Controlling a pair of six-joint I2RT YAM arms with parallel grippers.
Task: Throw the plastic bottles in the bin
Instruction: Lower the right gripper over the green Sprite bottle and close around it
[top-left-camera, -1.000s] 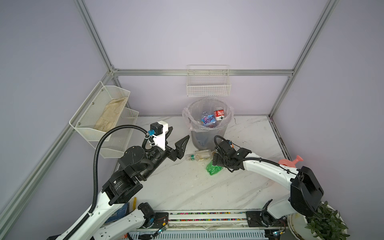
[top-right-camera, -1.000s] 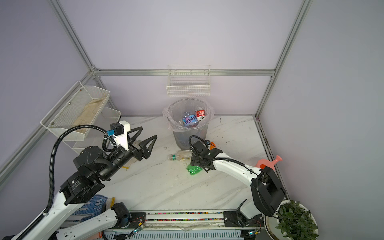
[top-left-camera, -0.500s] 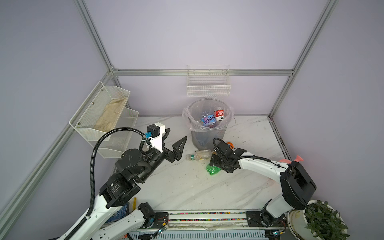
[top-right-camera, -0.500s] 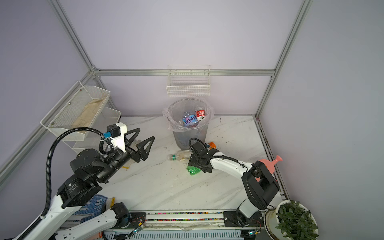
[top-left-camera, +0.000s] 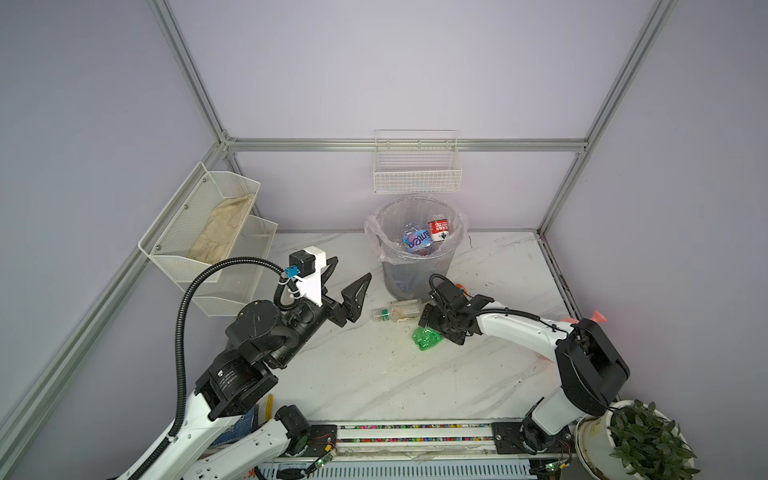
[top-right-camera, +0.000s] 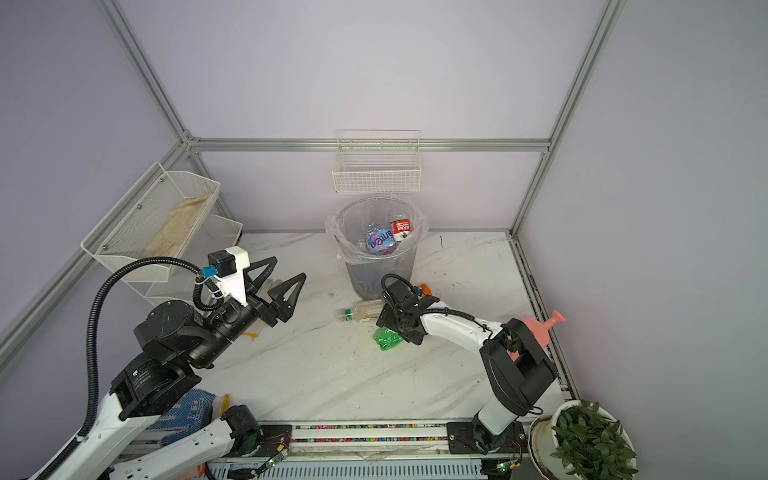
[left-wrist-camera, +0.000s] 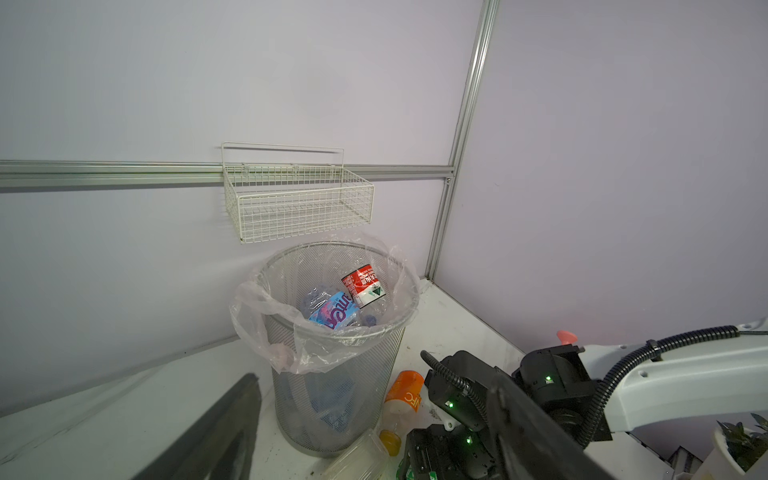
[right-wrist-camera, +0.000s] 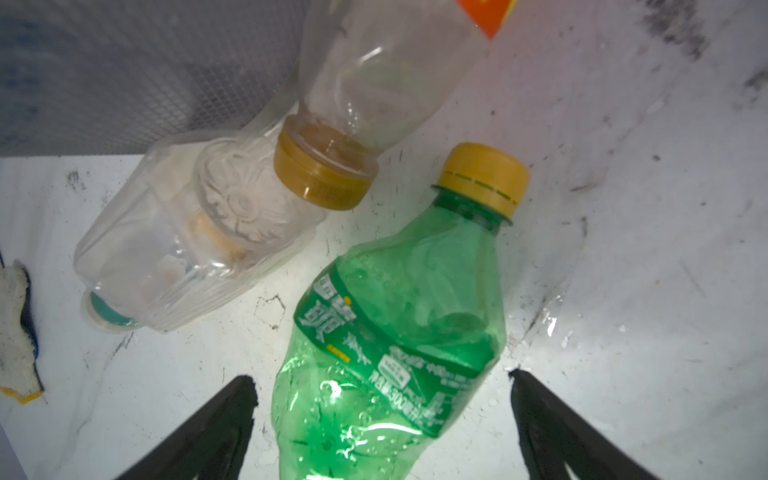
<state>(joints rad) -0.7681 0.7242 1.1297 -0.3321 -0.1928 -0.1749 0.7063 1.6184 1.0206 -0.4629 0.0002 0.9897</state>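
The bottle is just below my right gripper, between its open fingers. My right gripper will lower around the green bottle's crushed body (top-left-camera: 427, 337) (right-wrist-camera: 380, 372) and close on it.
The bin (top-left-camera: 415, 266) (top-right-camera: 376, 266) (left-wrist-camera: 336, 332), grey mesh with a clear liner, stands at the back and holds a blue-label bottle (top-left-camera: 415, 240) and a red-label bottle (top-left-camera: 438, 230). At its foot lie a clear bottle (top-left-camera: 397, 309) (right-wrist-camera: 199, 232), an orange-label bottle (left-wrist-camera: 405, 395) (right-wrist-camera: 374, 75) and a crushed green bottle (top-left-camera: 424, 337) (right-wrist-camera: 395, 332). My right gripper (top-left-camera: 434, 328) (right-wrist-camera: 380, 378) is low over the green bottle, open, one finger on each side, not touching. The left gripper (top-left-camera: 351, 269) (top-right-camera: 289, 268) hangs open and empty left of the bin.
A white wire basket (top-left-camera: 417, 174) hangs on the back wall above the bin. A white mesh shelf (top-left-camera: 208, 232) sits on the left wall. A white glove (right-wrist-camera: 16, 332) lies left of the clear bottle. A pink item (top-left-camera: 598, 318) and a potted plant (top-left-camera: 640, 440) are at the right.
The right arm's elbow has swung left while its gripper stayed low over the green bottle. The left gripper has drifted slightly left, still open.
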